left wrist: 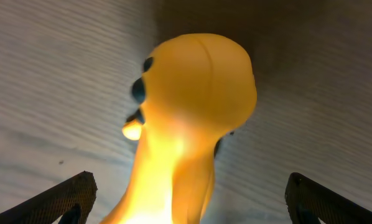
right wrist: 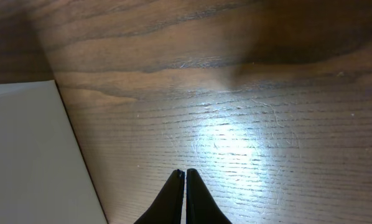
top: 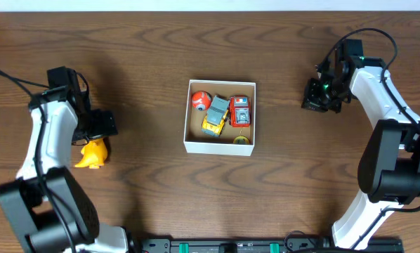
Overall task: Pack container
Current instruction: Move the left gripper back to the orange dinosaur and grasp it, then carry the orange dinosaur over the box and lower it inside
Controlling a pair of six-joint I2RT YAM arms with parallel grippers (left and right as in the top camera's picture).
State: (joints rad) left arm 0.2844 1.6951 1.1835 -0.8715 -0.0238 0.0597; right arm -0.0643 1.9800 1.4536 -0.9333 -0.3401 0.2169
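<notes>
The round yellow-orange toy is just below, between my left gripper's spread fingers, so they should lower around the narrow neck under the head (top: 96, 145) (left wrist: 178, 152) and close next.
The container (top: 189, 146), a small white box with a brown inside, sits mid-table. It holds a red round toy (top: 200, 100), a yellow-and-grey toy car (top: 215, 116), a red toy car (top: 240, 111) and a small yellowish piece (top: 240, 140). A yellow duck-like toy (top: 92, 153) lies on the table at the left. My left gripper (top: 94, 137) is open right over it. In the left wrist view the toy (left wrist: 195, 99) fills the gap between the spread fingers (left wrist: 189, 186), which do not touch it. My right gripper (top: 315, 95) is shut and empty, right of the box; its closed fingertips (right wrist: 185, 173) hover over bare wood.
A flat white surface (right wrist: 30, 155) fills the lower left of the right wrist view; I cannot tell what it is. The wooden table (top: 301, 183) has its far edge along the top of the overhead view.
</notes>
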